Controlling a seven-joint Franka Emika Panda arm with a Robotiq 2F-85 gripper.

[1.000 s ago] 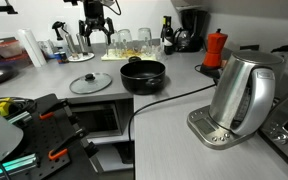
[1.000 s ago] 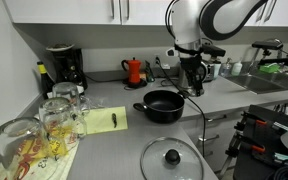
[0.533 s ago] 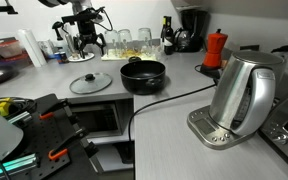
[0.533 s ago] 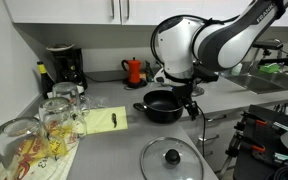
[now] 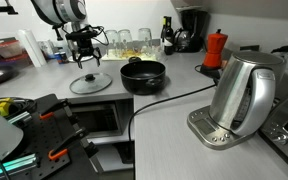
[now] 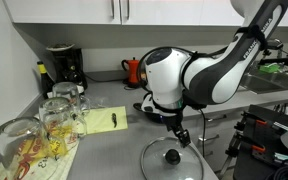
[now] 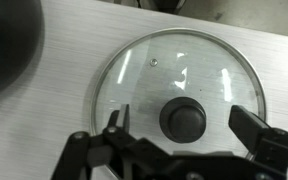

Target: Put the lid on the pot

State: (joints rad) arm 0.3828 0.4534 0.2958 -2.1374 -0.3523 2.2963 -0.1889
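Observation:
My gripper should next lower its open fingers around the small dark knob [image 6: 172, 157] [image 7: 183, 119] below it and close, because the fingers are still above the knob.
The clear glass lid [image 5: 90, 83] lies flat on the grey counter, left of the black pot [image 5: 143, 74]. It also shows in an exterior view [image 6: 170, 160] and fills the wrist view [image 7: 179, 85], its dark knob [image 7: 185, 118] between my fingers. My gripper [image 5: 88, 58] hangs open above the lid, in both exterior views [image 6: 178, 133]. In the wrist view the gripper [image 7: 184, 125] is still well above the knob with its jaws wide apart, not touching it. The pot's rim [image 7: 9, 50] shows at the left edge. In an exterior view the pot [image 6: 147, 104] is mostly hidden behind the arm.
A steel kettle [image 5: 241, 94] on its base, with a black cable across the counter, stands near the front. A red moka pot [image 5: 215, 48] and coffee machine [image 6: 63, 66] are at the back. Drinking glasses [image 6: 46, 122] stand on a cloth. A yellow note [image 6: 106, 119] lies nearby.
The arm has swung over to the lid and come down; the open gripper now sits over the lid's knob. Lid and pot have not moved.

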